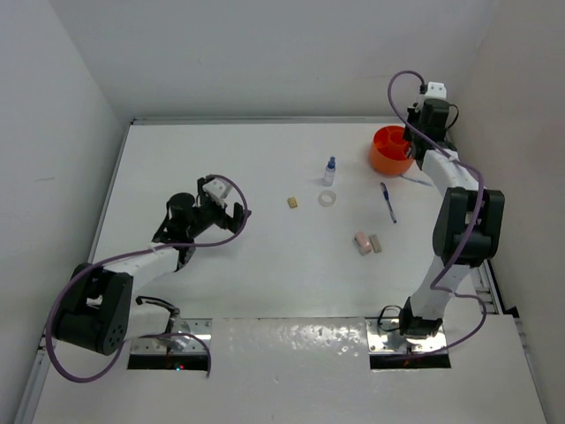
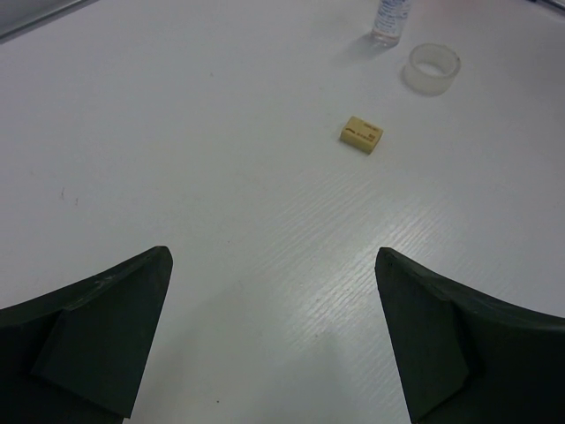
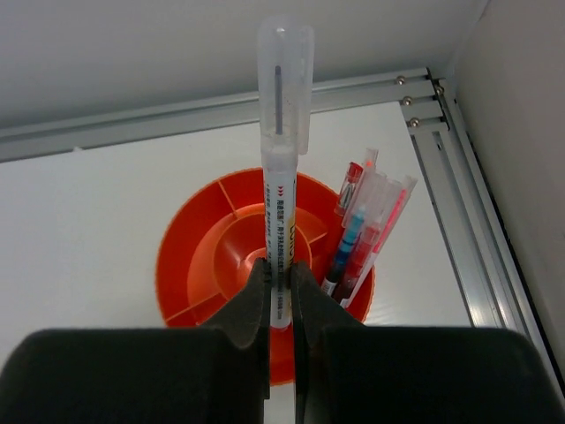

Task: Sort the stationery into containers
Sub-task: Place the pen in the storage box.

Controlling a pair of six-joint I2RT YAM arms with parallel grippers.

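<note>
I should move my right gripper down next and bring the white pen toward the section of the tub where pens lean [image 1: 407, 148] [image 3: 339, 272]. Then I should let go of it there.
The round orange tub [image 1: 389, 150] stands at the far right, its divided inside [image 3: 190, 265] showing in the right wrist view. Several pens [image 3: 362, 234] lean in its right compartment. My right gripper [image 3: 279, 269] is shut on a white pen with a clear cap [image 3: 280, 177], held above the tub's middle. My left gripper [image 2: 274, 265] is open and empty above bare table at the left [image 1: 225, 208]. Ahead of it lie a tan eraser [image 2: 361, 135], a clear tape ring [image 2: 433, 67] and a small bottle [image 2: 391, 19].
A blue pen [image 1: 387, 201] lies on the table below the tub. A pink eraser [image 1: 363, 243] and a pale one [image 1: 376, 242] lie side by side nearer the arms. White walls close the table in on three sides, with a metal rail [image 3: 459, 203] right of the tub.
</note>
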